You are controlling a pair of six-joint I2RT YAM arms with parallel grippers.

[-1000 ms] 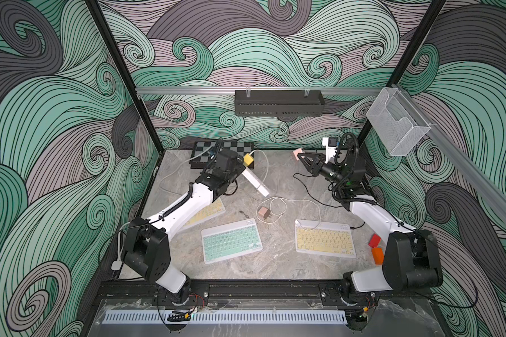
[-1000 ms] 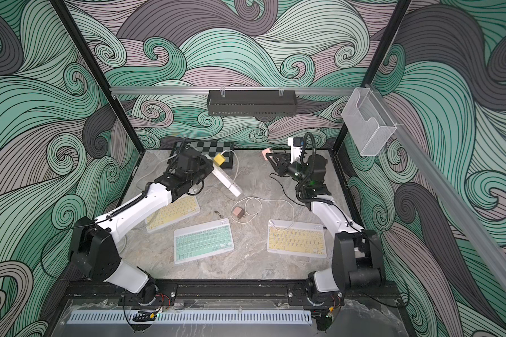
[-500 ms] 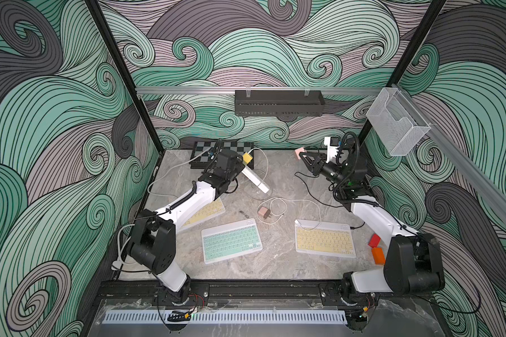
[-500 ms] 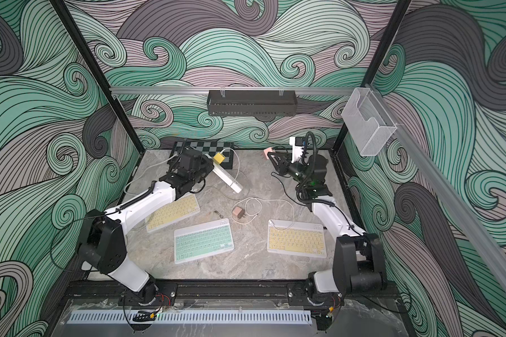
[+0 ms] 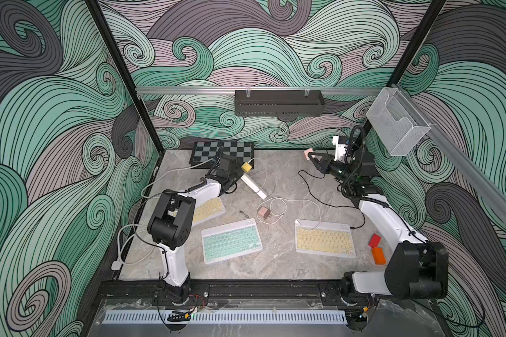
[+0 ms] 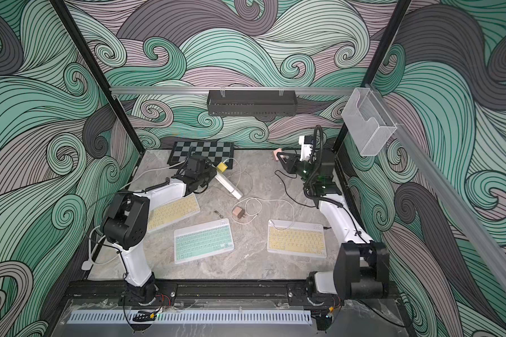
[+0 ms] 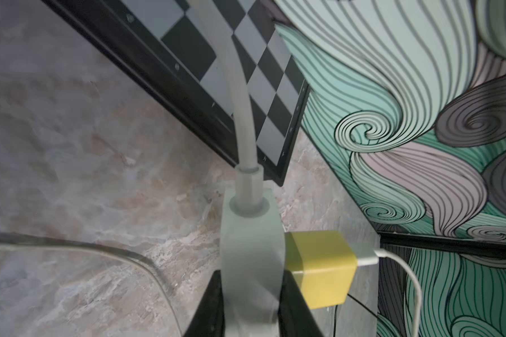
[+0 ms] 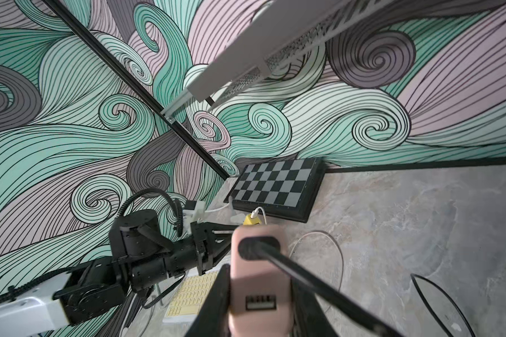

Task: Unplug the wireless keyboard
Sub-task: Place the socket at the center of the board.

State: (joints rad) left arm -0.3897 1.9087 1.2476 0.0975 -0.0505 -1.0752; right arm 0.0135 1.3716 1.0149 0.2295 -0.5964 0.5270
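Note:
The pink charger is already unplugged, so the robot's left gripper should next bring the power strip's cord end down onto the bare table below it and let go.
My right gripper is shut on a pink charger, held above the table's back right corner. A black cable runs from that charger down to the right corner of the yellow keyboard at the front right. My left gripper is shut on the cord end of a white power strip, which lies at an angle on the table. A yellow charger with a white cable is plugged into the strip next to my fingers.
A green keyboard lies front centre and another yellow keyboard sits partly under my left arm. A second pink charger with a looped white cable lies mid-table. A chessboard rests at the back, red and orange blocks front right.
My left arm's elbow has swung in toward the table's middle while its gripper stays on the power strip. The right arm has moved the pink charger a little to the right.

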